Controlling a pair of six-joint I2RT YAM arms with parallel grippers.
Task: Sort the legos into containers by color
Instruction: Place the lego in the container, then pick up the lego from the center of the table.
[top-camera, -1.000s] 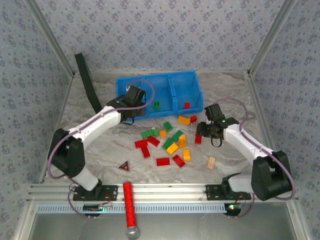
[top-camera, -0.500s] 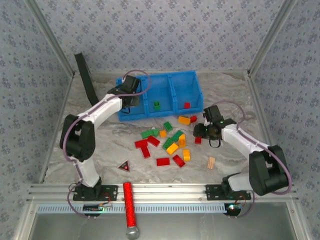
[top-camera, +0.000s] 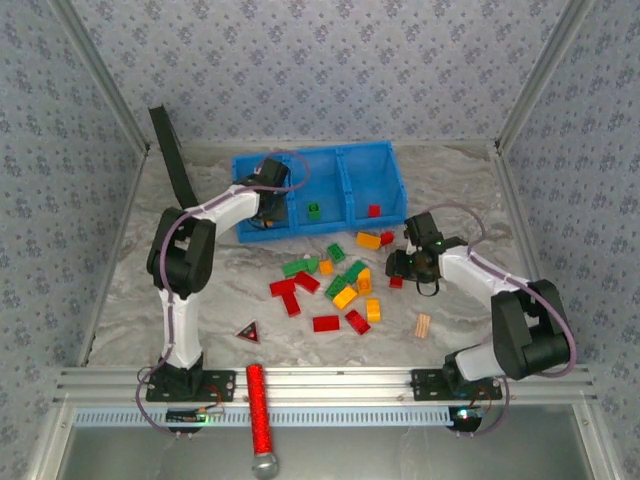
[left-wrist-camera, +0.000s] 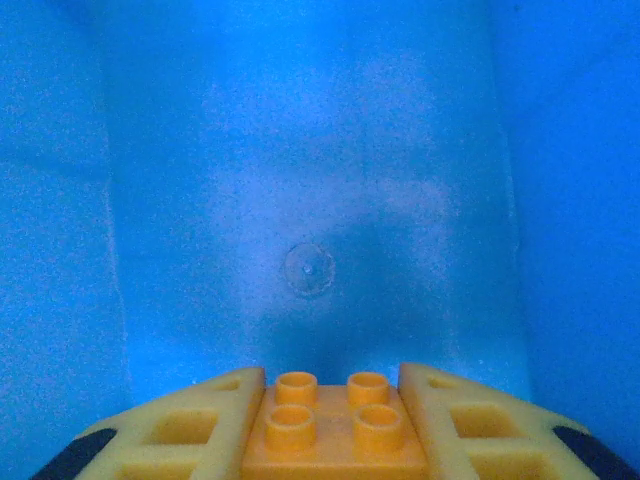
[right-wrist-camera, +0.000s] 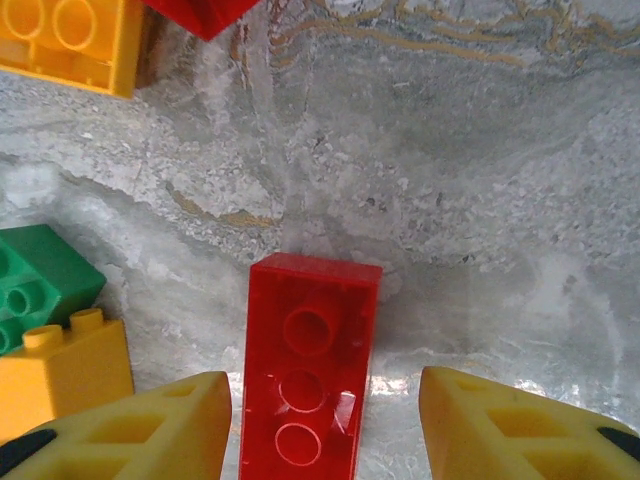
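Observation:
The long sides of the upturned red lego already have my right gripper's open fingers lined up around them, so next I will lower it and close.
My left gripper reaches down into the left compartment of the blue bin. In the left wrist view the gripper is shut on an orange lego just above the bin's floor. The right gripper hangs low over the table, open. In its wrist view the gripper has one finger on each side of a red lego that lies with its hollow underside up, touching neither finger. A green lego lies in the middle compartment and a red one in the right compartment.
Loose red, green and orange legos are scattered on the marbled table in front of the bin. A tan ridged piece, a dark triangle and a red cylinder lie nearer the arms. A black strap leans at back left.
The left arm has swung its elbow in and carried the orange lego from the bin's front rim deeper into the left compartment. The right gripper has edged left over the red lego.

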